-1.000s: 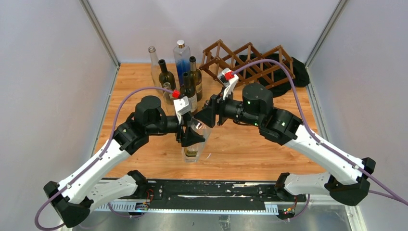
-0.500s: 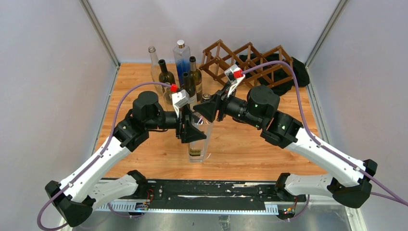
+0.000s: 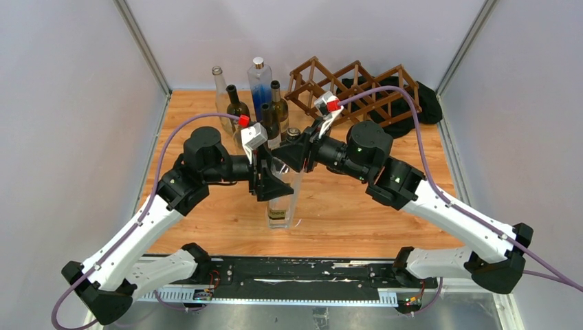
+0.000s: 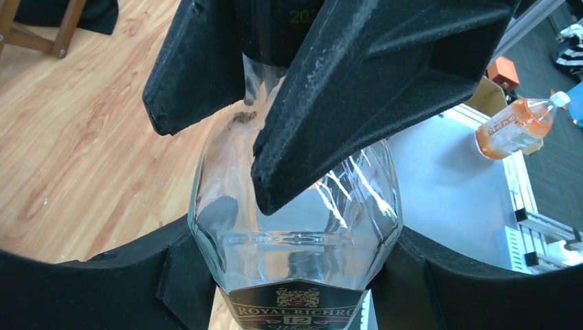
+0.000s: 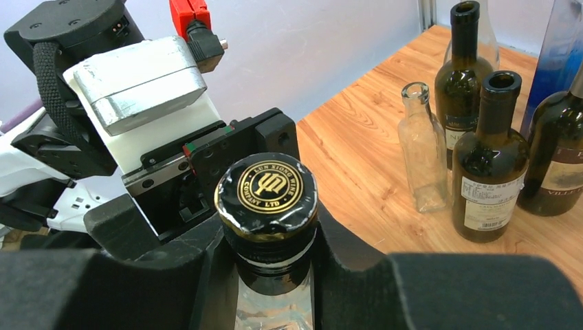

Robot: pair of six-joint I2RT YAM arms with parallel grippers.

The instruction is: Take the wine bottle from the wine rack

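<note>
The robot's right gripper should next carry the wine bottle [image 3: 282, 203] outward, lower it onto the table beside the dark bottles and let go of it, since it is off the rack.
The wine bottle [image 3: 282, 203] is clear glass with a black label and a black-and-gold cap [image 5: 267, 189]. It stands nearly upright over the middle of the table. My left gripper [image 3: 273, 184] is shut on its shoulder, and the glass fills the jaws in the left wrist view [image 4: 295, 234]. My right gripper [image 3: 297, 148] is shut on the neck just under the cap, as the right wrist view [image 5: 271, 275] shows. The wine rack [image 3: 354, 88], a dark brown lattice, stands at the back right, well apart from the bottle. The cells that show hold nothing.
Several other bottles [image 3: 258, 103], dark, clear and blue, stand in a group at the back centre, just behind the grippers. They also show in the right wrist view [image 5: 491, 158]. A black cloth [image 3: 427, 103] lies behind the rack. Grey walls close in both sides.
Both grippers have moved up and slightly toward the back, keeping hold. The bottle has been lifted a little.
</note>
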